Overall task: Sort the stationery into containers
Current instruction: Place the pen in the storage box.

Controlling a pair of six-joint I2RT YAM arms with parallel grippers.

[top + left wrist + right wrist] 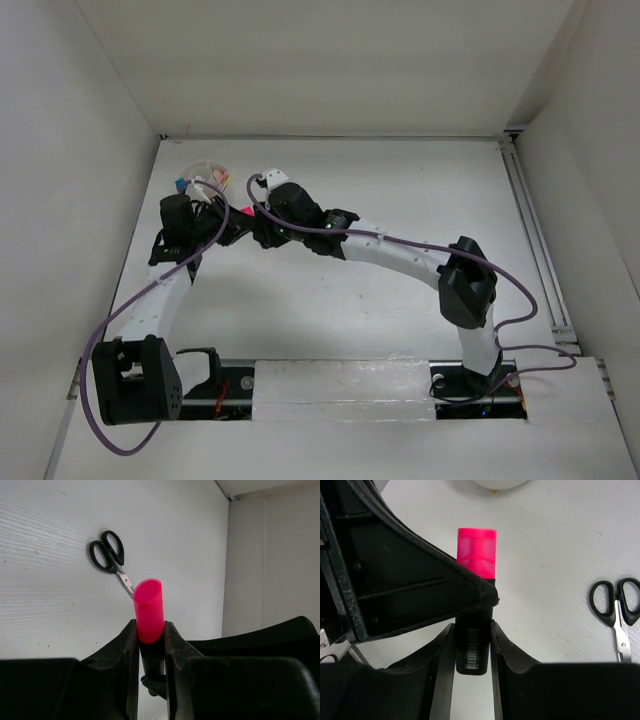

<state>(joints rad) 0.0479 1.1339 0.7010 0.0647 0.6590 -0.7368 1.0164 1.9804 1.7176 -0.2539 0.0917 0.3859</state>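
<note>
A highlighter stands in the tub's blue-highlighter side [186,185], so my left gripper should turn and swing outward next, to the left in the top view, then go down in there and let go.
The pink-and-black highlighter [148,610] is held between both grippers above the table. My left gripper [149,630] is shut on it where the pink cap meets the black body. My right gripper [472,630] is shut on its black barcoded body [474,647], with the pink cap [477,550] pointing away. In the top view the two grippers [245,228] meet just in front of the round white tub [203,170], which holds a blue-and-black highlighter [180,184] and thin pencils [224,178]. Black-handled scissors [107,552] lie flat on the table and also show in the right wrist view [616,605].
The tub's rim [500,484] shows at the top of the right wrist view. White walls enclose the table at the back and both sides. A metal rail [535,240] runs along the right edge. The left arm's black body [395,575] crosses close to my right gripper.
</note>
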